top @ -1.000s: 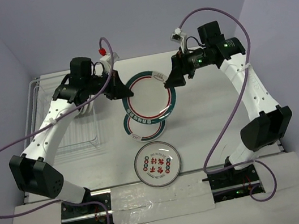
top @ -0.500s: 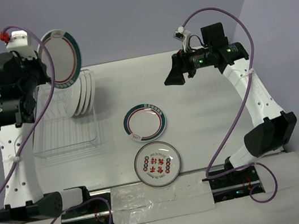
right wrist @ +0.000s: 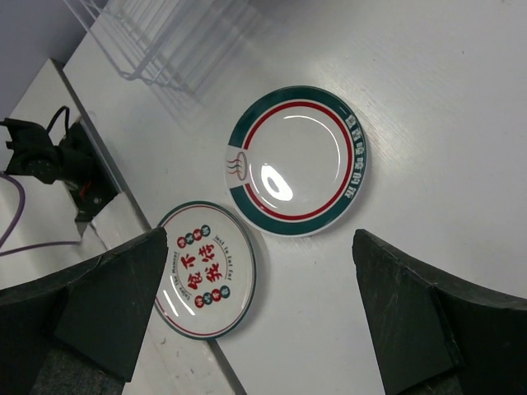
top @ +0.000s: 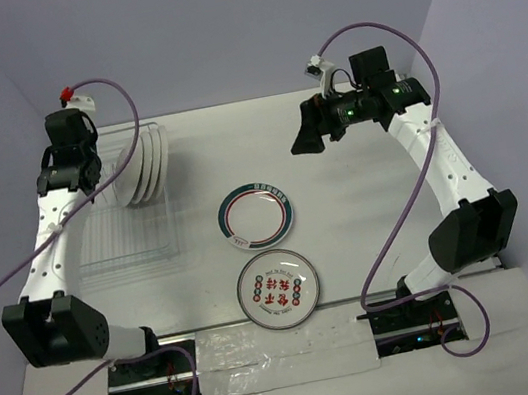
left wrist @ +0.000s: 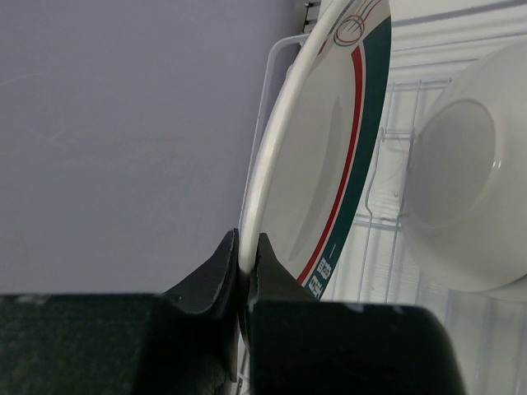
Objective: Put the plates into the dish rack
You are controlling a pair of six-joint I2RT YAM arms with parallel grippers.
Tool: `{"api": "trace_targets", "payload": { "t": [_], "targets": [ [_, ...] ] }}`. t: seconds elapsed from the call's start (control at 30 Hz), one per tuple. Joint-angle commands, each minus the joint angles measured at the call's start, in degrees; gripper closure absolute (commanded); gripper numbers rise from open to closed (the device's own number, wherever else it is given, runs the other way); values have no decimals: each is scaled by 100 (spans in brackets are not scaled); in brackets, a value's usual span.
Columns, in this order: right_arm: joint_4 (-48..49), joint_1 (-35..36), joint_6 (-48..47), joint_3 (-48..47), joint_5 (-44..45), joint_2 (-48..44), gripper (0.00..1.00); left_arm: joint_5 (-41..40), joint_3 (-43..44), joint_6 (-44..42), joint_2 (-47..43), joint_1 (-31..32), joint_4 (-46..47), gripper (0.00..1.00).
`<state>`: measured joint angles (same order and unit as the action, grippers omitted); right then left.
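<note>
The left gripper lowers the plate over the rack (top: 115,245) next and shifts it toward the upright plates, as a gap to the racked plate remains.
My left gripper (left wrist: 247,257) is shut on the rim of a white plate with a green and red band (left wrist: 329,164). It holds the plate on edge over the wire dish rack (left wrist: 387,206), next to the white back of a racked plate (left wrist: 469,181). From above, the left gripper (top: 87,178) is at the rack's (top: 115,245) far left, beside several upright plates (top: 145,165). A green-rimmed plate (top: 257,215) (right wrist: 296,160) and a plate with red characters (top: 275,289) (right wrist: 206,270) lie flat on the table. My right gripper (top: 303,136) (right wrist: 263,304) hangs open and empty above them.
The rack's near half holds only bare tines (top: 118,232); its corner (right wrist: 165,41) shows in the right wrist view. Purple cables (top: 391,227) loop off both arms. The arm bases and taped strip (top: 278,342) line the near edge. Walls close in at the back and both sides.
My left arm has swung the green-rimmed plate from the table's middle, up high, then down into the rack's far left. My right gripper let go of it, opened wide and barely moved.
</note>
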<state>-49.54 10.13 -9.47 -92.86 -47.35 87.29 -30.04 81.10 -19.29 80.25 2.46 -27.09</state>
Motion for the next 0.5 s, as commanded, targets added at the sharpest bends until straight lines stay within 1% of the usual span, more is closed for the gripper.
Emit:
{"api": "trace_targets", "payload": {
  "t": [0.0, 0.3, 0.47],
  "targets": [
    [50, -2, -151, 57, 112, -1, 0, -239, 125, -224, -1, 9, 1118, 100],
    [32, -2, -230, 110, 226, 25, 0, -63, 117, -128, 596, 18, 1197, 100],
    [-64, -2, -300, 84, 279, 34, 0, -46, 143, -14, 834, 9, 1127, 98]
  ]
}}
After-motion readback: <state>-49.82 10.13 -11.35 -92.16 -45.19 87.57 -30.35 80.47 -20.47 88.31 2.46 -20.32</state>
